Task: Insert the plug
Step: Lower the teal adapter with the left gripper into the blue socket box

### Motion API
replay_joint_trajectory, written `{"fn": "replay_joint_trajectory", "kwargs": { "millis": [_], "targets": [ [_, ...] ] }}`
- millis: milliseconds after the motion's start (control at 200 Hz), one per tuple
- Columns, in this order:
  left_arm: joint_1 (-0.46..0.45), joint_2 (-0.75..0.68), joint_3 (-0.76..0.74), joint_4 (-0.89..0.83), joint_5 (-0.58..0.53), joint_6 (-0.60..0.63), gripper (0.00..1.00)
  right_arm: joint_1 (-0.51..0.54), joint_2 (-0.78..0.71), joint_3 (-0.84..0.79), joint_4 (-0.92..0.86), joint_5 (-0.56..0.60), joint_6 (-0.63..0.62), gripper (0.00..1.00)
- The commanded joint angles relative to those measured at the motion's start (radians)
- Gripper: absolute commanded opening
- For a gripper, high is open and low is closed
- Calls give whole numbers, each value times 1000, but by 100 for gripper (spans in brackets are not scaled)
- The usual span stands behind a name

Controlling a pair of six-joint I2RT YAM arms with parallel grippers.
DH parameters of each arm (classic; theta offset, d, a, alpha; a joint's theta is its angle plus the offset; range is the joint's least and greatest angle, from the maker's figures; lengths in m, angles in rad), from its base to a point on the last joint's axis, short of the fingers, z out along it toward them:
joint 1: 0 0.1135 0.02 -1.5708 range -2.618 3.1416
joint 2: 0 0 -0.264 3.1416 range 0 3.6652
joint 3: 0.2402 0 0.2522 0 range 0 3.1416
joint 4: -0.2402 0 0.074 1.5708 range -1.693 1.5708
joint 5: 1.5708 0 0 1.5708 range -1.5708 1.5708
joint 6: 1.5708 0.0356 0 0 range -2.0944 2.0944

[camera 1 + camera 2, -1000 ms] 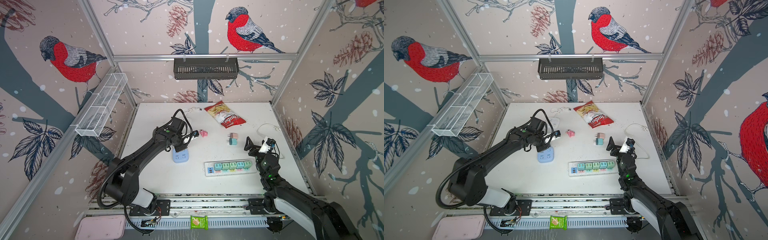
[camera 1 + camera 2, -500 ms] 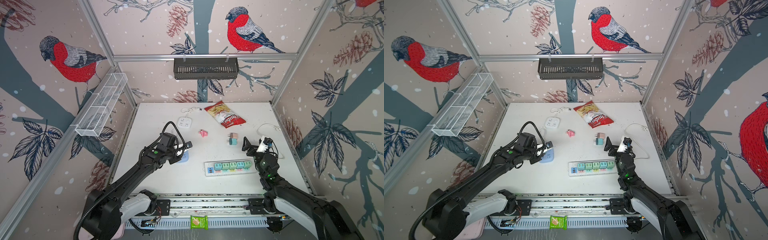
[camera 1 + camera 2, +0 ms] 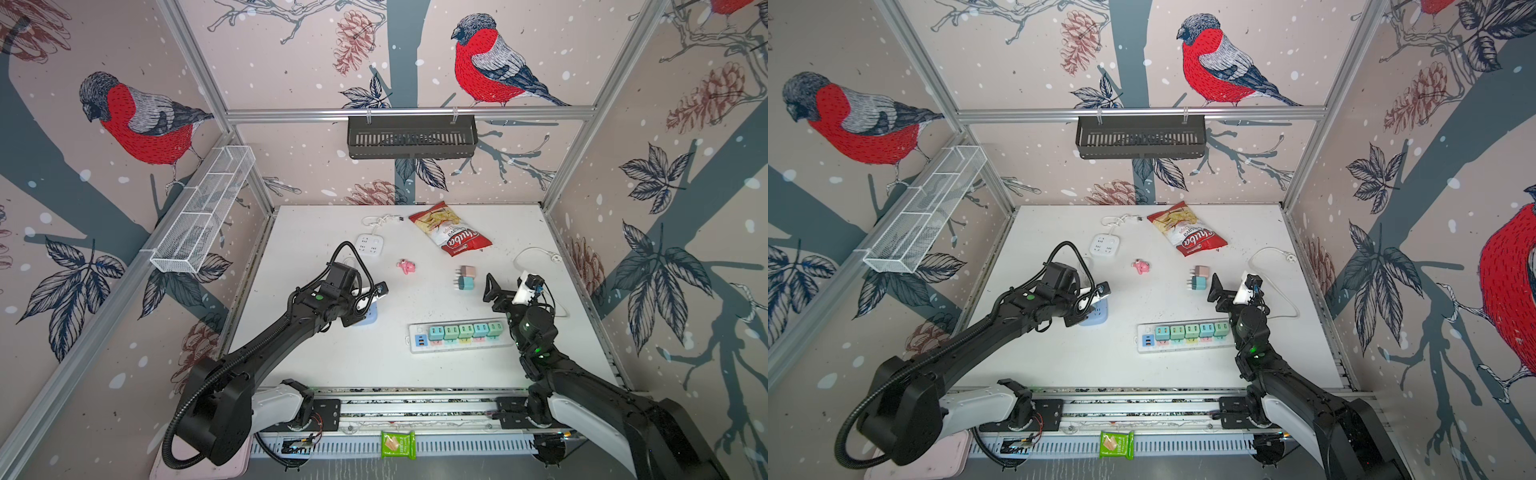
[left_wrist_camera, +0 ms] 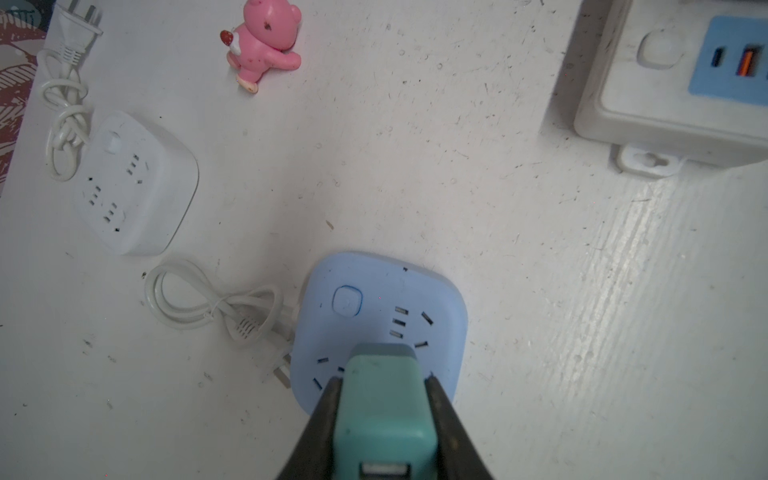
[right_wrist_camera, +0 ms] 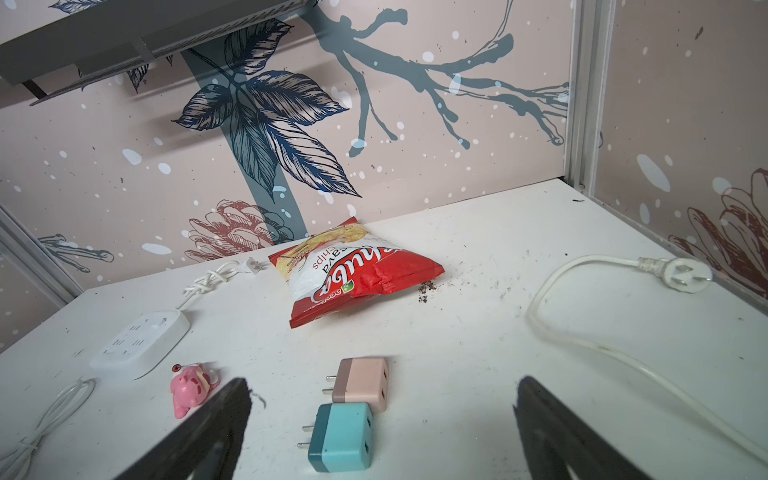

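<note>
My left gripper moves over the slots (image 4: 409,325) beside the blue socket box's square button and down next, then releases the plug, as they lie uncovered past the plug's front.
My left gripper (image 4: 382,380) is shut on a teal plug (image 4: 384,407), one finger on each side of it. The plug's front end sits over the face of a light blue socket cube (image 4: 374,291); its prongs are hidden. In both top views this gripper (image 3: 374,293) (image 3: 1096,293) hangs over the blue cube (image 3: 371,319) at the table's left middle. My right gripper (image 5: 384,395) (image 3: 509,286) stands open and empty above the table on the right. A loose teal plug (image 5: 340,436) and a pink plug (image 5: 361,384) lie just ahead of it.
A white power strip (image 3: 415,347) with several teal plugs in it lies near the front. A white socket cube (image 3: 370,244), a pink toy (image 3: 406,267) and a red chips bag (image 3: 451,235) lie further back. A white cable (image 3: 536,253) curls at the right.
My left arm has drawn back toward the near side, uncovering the white socket cube; its gripper still holds the teal plug over the blue cube. The right gripper has shifted slightly.
</note>
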Motion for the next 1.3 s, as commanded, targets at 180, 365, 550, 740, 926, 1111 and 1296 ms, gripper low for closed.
{"fn": "replay_joint_trajectory", "kwargs": {
  "millis": [180, 365, 550, 740, 926, 1111, 1296],
  "targets": [
    [1, 86, 36, 20, 72, 22, 0, 3, -2, 6, 9, -3, -16, 100],
    [1, 136, 61, 0, 67, 25, 0, 6, 1, 8, 9, -2, -18, 100],
    [1, 156, 68, 0, 50, 26, 0, 6, 2, 8, 9, -1, -16, 100],
    [1, 194, 86, -21, 40, 28, 0, 7, 0, 7, 9, -1, -17, 100],
    [1, 223, 100, -49, 31, 25, 0, 6, 1, 7, 9, -1, -16, 100],
    [3, 267, 120, -79, 23, 14, 0, 7, 1, 7, 10, -1, -19, 100],
    [7, 323, 167, -125, 12, -12, 0, 9, 4, 8, 10, 1, -18, 100]
  ]
}}
